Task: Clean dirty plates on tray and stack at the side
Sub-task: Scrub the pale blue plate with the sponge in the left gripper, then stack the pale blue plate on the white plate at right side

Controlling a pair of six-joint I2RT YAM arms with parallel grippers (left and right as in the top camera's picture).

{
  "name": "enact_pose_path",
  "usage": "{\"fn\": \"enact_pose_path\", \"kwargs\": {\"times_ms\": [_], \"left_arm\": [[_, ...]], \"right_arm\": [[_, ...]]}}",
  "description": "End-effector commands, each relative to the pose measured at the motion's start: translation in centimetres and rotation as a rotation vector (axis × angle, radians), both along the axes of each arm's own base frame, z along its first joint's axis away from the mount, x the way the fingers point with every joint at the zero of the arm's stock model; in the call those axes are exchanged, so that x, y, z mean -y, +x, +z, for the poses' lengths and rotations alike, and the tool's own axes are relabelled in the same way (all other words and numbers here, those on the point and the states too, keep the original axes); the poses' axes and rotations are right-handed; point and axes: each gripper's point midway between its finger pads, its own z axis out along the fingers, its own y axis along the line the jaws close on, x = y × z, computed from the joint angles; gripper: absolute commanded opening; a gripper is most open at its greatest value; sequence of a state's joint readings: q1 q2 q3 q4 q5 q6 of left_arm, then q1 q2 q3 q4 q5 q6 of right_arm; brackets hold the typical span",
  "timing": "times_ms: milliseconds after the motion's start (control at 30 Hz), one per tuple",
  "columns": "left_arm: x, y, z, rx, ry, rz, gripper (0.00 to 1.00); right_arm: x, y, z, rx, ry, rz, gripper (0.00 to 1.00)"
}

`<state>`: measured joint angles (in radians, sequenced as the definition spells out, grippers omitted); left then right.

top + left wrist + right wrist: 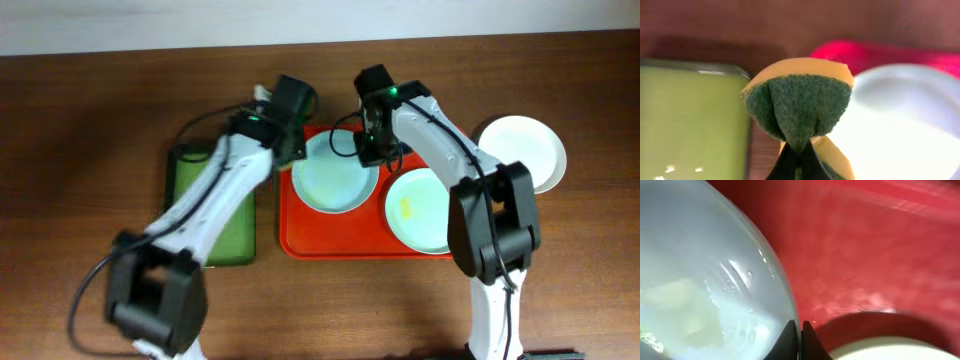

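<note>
My right gripper holds the blue plate, and the creamy white plate is beside the tray. It needs to carry the plate it holds to the right in the overhead view onto the other one next, then let go.
The red tray holds a pale blue plate on its left and a pale mint plate with a yellow smear on its right. A creamy white plate lies on the table right of the tray. My left gripper is at the blue plate's left rim, shut on a yellow and green sponge. My right gripper is shut on the blue plate's right rim, fingertips pinched on its edge. The mint plate's rim shows below.
A smaller dark-rimmed green tray lies left of the red tray, and also shows in the left wrist view. The brown wooden table runs all around. A pale wall edge is at the back.
</note>
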<state>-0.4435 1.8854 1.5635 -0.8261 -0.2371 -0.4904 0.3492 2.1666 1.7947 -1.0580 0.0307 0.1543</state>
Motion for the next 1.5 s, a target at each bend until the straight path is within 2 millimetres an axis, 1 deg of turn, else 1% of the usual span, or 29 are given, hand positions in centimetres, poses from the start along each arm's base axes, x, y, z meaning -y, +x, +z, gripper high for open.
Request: {"fn": "enact_pose_path", "kwargs": {"times_ms": [0, 100, 167, 200, 267, 333, 500, 533, 567, 600, 633, 667, 700, 733, 800, 833, 867, 933, 967, 1000, 1033, 1100, 1133, 1200, 1300, 1367, 1400, 1433, 1467], "left_arm": [[-4.5, 0.4, 5.5, 0.085, -0.077, 0.095, 0.00], [-8.9, 0.0, 5.4, 0.047, -0.059, 0.189, 0.00], [-11.2, 0.1, 5.2, 0.036, -0.074, 0.241, 0.00], [-11.8, 0.2, 5.2, 0.034, -0.081, 0.255, 0.00], [-12.9, 0.3, 5.2, 0.035, -0.080, 0.281, 0.00], [-13.1, 0.3, 5.2, 0.035, -0.080, 0.286, 0.00], [-13.1, 0.3, 5.1, 0.035, -0.080, 0.286, 0.00], [-13.1, 0.2, 5.1, 0.034, -0.080, 0.286, 0.00], [-13.1, 0.2, 5.1, 0.031, -0.079, 0.286, 0.00], [-13.1, 0.1, 5.0, 0.026, -0.078, 0.286, 0.00], [-13.1, 0.0, 5.0, 0.022, -0.077, 0.286, 0.00], [-13.1, 0.0, 5.0, 0.022, -0.077, 0.286, 0.00], [-13.1, 0.0, 5.0, 0.021, -0.080, 0.285, 0.00], [-13.1, 0.0, 5.0, 0.022, -0.080, 0.285, 0.00], [-13.0, 0.0, 5.0, 0.021, -0.080, 0.284, 0.00], [-13.0, 0.0, 5.0, 0.021, -0.080, 0.284, 0.00], [-13.0, 0.0, 5.0, 0.021, -0.080, 0.284, 0.00], [-13.0, 0.0, 5.0, 0.021, -0.081, 0.284, 0.00], [-12.9, 0.0, 5.0, 0.020, -0.087, 0.281, 0.00], [-12.8, 0.0, 5.0, 0.019, -0.090, 0.279, 0.00], [-12.8, 0.0, 5.0, 0.018, -0.090, 0.279, 0.00], [-12.8, 0.0, 5.0, 0.019, -0.089, 0.279, 0.00], [-12.8, 0.0, 5.0, 0.019, -0.090, 0.279, 0.00], [-12.8, 0.0, 5.0, 0.020, -0.090, 0.279, 0.00], [-12.8, 0.0, 5.0, 0.019, -0.089, 0.279, 0.00], [-12.8, 0.0, 5.0, 0.018, -0.090, 0.279, 0.00], [-12.8, 0.0, 5.0, 0.018, -0.090, 0.279, 0.00], [-12.8, 0.0, 5.0, 0.018, -0.090, 0.279, 0.00], [-12.8, 0.0, 5.0, 0.018, -0.090, 0.279, 0.00]], "right_arm": [[0.7, 1.6, 10.3, 0.308, -0.235, 0.024, 0.04], [1.3, 0.8, 17.1, 0.523, -0.501, 0.022, 0.04], [-0.1, -1.0, 22.1, 0.671, -0.769, 0.121, 0.04], [-1.0, -1.7, 23.4, 0.707, -0.859, 0.169, 0.04], [-2.8, -2.8, 25.5, 0.766, -0.988, 0.237, 0.04], [-3.2, -3.2, 26.3, 0.781, -1.043, 0.260, 0.04], [-2.3, -3.5, 28.0, 0.792, -1.171, 0.244, 0.04], [-2.8, -3.0, 26.3, 0.792, -1.030, 0.223, 0.04], [-3.7, -2.1, 21.5, 0.682, -0.741, 0.245, 0.04], [-4.2, -1.5, 17.7, 0.554, -0.564, 0.310, 0.04], [-3.0, -0.8, 14.7, 0.445, -0.447, 0.326, 0.04], [-0.1, 0.2, 13.0, 0.371, -0.352, 0.221, 0.04], [4.0, 1.6, 11.9, 0.315, -0.198, 0.025, 0.04], [5.4, 1.9, 11.5, 0.283, -0.114, -0.023, 0.04], [10.2, 2.6, 11.1, 0.223, 0.100, -0.157, 0.04], [14.2, 2.7, 11.2, 0.210, 0.212, -0.258, 0.04], [18.7, 2.4, 11.1, 0.208, 0.264, -0.368, 0.04], [25.5, 0.7, 10.3, 0.204, 0.287, -0.534, 0.04], [29.1, -0.5, 9.5, 0.203, 0.288, -0.655, 0.04], [32.0, -1.6, 8.9, 0.207, 0.289, -0.753, 0.04], [35.8, -3.3, 7.9, 0.217, 0.299, -0.907, 0.04], [39.2, -5.6, 6.2, 0.220, 0.313, -1.062, 0.04], [40.1, -6.4, 5.2, 0.219, 0.312, -1.093, 0.04], [40.2, -6.9, 3.6, 0.215, 0.312, -1.103, 0.04], [38.8, -6.1, 1.5, 0.225, 0.313, -1.064, 0.04], [37.2, -4.8, 1.0, 0.233, 0.309, -1.014, 0.05], [36.6, -4.4, 0.9, 0.231, 0.279, -0.994, 0.16], [36.1, -3.9, 0.9, 0.232, 0.269, -0.976, 0.48], [35.4, -3.4, 1.1, 0.234, 0.267, -0.946, 0.60]]}}
